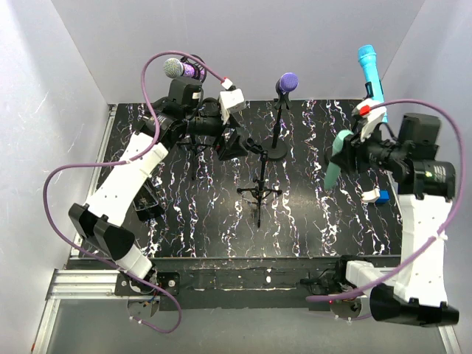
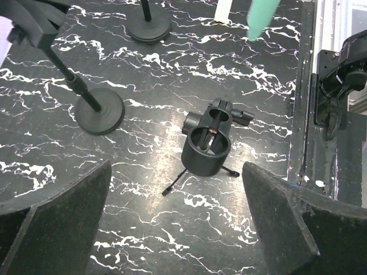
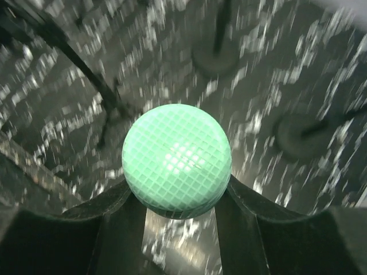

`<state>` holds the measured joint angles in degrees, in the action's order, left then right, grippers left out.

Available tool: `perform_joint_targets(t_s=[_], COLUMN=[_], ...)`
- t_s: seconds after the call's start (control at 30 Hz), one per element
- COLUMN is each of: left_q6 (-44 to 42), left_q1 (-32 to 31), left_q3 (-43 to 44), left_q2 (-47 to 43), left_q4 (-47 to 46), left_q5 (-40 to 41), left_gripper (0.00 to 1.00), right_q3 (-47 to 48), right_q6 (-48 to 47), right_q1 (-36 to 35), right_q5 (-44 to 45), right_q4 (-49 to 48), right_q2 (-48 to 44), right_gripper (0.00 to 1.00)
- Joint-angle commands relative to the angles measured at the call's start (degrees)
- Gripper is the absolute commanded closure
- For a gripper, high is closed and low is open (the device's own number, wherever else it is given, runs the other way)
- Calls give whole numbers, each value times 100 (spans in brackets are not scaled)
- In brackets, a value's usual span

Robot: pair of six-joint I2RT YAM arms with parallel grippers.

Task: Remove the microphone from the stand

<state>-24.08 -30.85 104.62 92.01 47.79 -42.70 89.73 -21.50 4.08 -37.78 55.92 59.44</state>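
I will next lower the green microphone with my right gripper and turn it onto the table beside the white-and-blue block.
My right gripper [image 1: 348, 156] is shut on a green microphone [image 1: 335, 158] and holds it in the air above the right side of the table, clear of any stand. In the right wrist view its mesh head [image 3: 176, 160] sits between the fingers [image 3: 109, 217], and the background is blurred. The black tripod stand [image 1: 258, 193] at mid-table has an empty clip [image 2: 207, 146]. My left gripper [image 1: 233, 141] is open and empty, hovering just left of and above that stand; in its wrist view the tripod's empty clip shows between the fingers [image 2: 57, 217]. The green handle tip [image 2: 261, 14] shows far off.
A purple microphone [image 1: 287, 82] stands on a round-base stand [image 1: 276, 152] at the rear centre. A grey-headed purple microphone [image 1: 177, 68] is at the rear left, a blue one [image 1: 369, 70] at the rear right. Another round base [image 2: 100, 112] stands by the right gripper. White walls enclose the table.
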Motion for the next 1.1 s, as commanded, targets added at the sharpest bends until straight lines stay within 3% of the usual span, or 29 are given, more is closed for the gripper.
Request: perform_joint_targets(t_s=[0.0, 0.13, 0.27, 0.53, 0.7, 0.87, 1.03, 1.07], left_q6=[393, 948, 1133, 1326, 1082, 536, 588, 623], left_q1=[0, 0, 0, 0, 0, -9, -26, -35], left_q3=[182, -204, -713, -1294, -1505, -1497, -1532, -1541], left_q2=[-701, -947, -1281, -1633, -1721, -1598, -1633, -1625], left_q4=[-15, 116, -75, -130, -104, 512, 477, 468], left_q5=[419, 1411, 1861, 1492, 1668, 1606, 1598, 1572], left_gripper=[2, 2, 2, 2, 2, 2, 2, 2], right_q3=[-684, -1396, -1967, -2882, -3014, -3234, -3278, -3313], right_q6=[-917, -988, -725, -865, -935, -1243, -1348, -1435], right_q1=[23, 23, 23, 14, 23, 14, 14, 23], right_q5=[1473, 2563, 3320, 5060, 4974, 4903, 5034, 5104], right_q4=[1280, 1360, 1220, 289, 7, -344, -687, -775], right_q2=[304, 691, 999, 1605, 2018, 2431, 2687, 2722], right_gripper=[99, 99, 99, 99, 99, 99, 99, 95])
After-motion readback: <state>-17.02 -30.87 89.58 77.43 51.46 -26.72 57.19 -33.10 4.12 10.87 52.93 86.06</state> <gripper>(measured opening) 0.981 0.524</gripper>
